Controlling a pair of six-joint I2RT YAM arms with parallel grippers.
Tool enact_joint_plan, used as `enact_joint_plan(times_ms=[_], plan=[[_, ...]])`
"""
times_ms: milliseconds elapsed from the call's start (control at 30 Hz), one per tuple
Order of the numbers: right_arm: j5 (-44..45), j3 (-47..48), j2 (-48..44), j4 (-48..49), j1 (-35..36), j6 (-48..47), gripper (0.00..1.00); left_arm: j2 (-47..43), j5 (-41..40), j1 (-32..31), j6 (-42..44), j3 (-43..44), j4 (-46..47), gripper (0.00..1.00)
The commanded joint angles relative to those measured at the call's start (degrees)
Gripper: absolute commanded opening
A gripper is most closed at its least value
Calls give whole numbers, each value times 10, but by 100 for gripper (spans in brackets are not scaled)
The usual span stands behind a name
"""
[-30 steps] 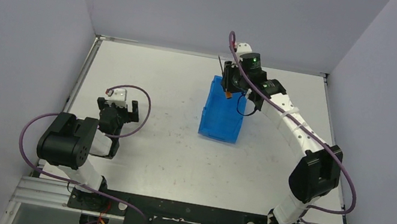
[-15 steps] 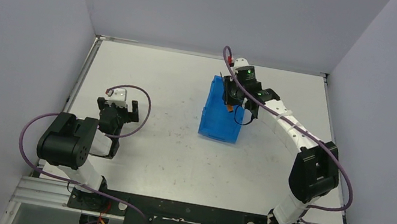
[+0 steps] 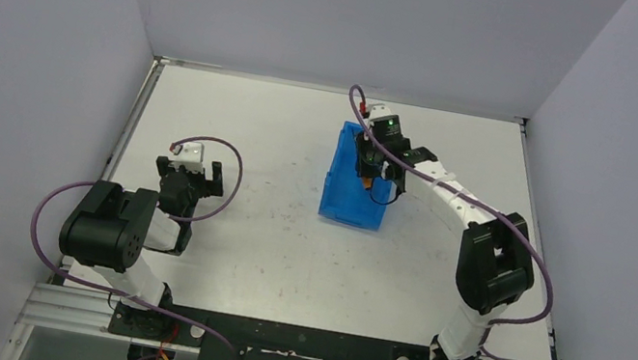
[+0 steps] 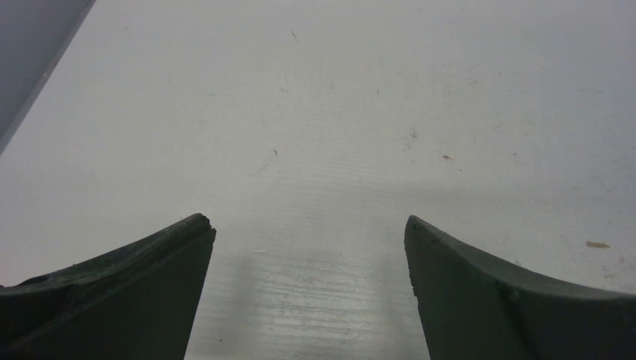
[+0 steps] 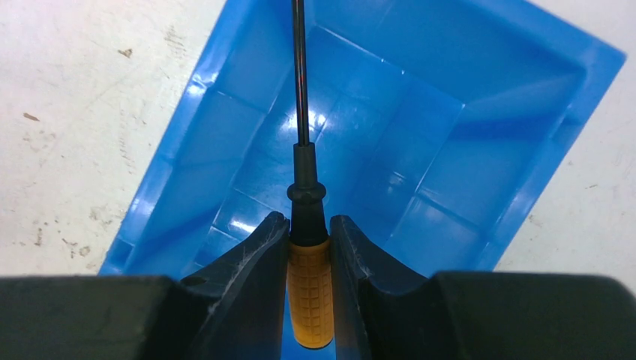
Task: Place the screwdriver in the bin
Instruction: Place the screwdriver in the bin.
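Note:
My right gripper will next lower the screwdriver between the blue sides of the bin and let go of its orange handle there, because the bottom of the bin is clear below my right gripper.
The bright blue bin stands open-topped on the table, mid-right. My right gripper hangs over its inside and is shut on the screwdriver. In the right wrist view the orange handle sits clamped between the two fingers, and the thin black shaft points ahead over the bin's floor. The screwdriver's tip runs out of the frame. My left gripper is open and empty over bare table at the left.
The white table surface is scuffed and bounded by grey walls at the back and both sides. A purple cable loops beside each arm. The black mounting rail runs along the near edge.
My right gripper has moved down and towards the near side, lowering the screwdriver from above the bin's far rim into the bin's opening. The left arm has not moved.

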Motion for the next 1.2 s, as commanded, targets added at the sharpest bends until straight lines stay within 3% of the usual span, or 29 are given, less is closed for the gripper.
enact_joint_plan(times_ms=[0,400,900,1167], plan=[[14,-1,12,26,6,11,1,-1,-3,-2,0,7,23,97],[39,6,55,16,7,22,6,-1,-3,-1,1,7,23,97],[55,19,64,6,17,23,35,-1,-3,-1,0,7,23,97],[65,33,58,-1,22,20,38,-1,-3,-2,0,7,24,97]])
